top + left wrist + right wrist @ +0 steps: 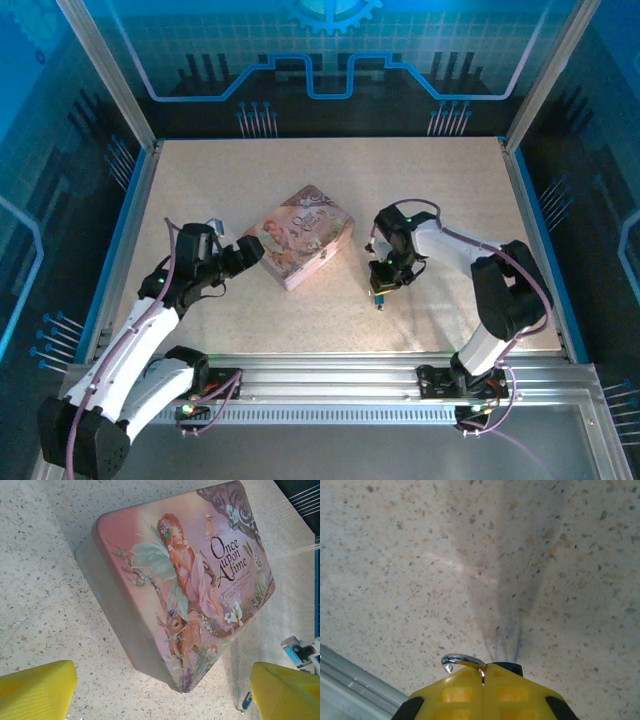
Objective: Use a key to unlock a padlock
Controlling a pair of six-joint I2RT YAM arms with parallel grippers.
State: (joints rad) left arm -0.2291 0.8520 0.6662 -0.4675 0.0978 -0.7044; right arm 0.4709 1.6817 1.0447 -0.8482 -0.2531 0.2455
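Note:
The speckled tabletop is bare under the pinched padlock. My right gripper will move down to that clear spot and release the padlock there.
My right gripper points down at the table right of the tin, shut on the padlock. The silver shackle curls out to the left of the yellow fingertips, and a bit of dark blue body shows on the right. From above, the padlock is a small blue speck under the fingers. My left gripper stands open at the tin's near-left corner, holding nothing. A small blue piece with a metal tip peeks past its right finger; I cannot tell what it is. The key is hidden.
The pink illustrated tin lies closed and askew in the middle of the speckled table. An aluminium rail runs along the near edge, and frame posts and blue walls ring the table.

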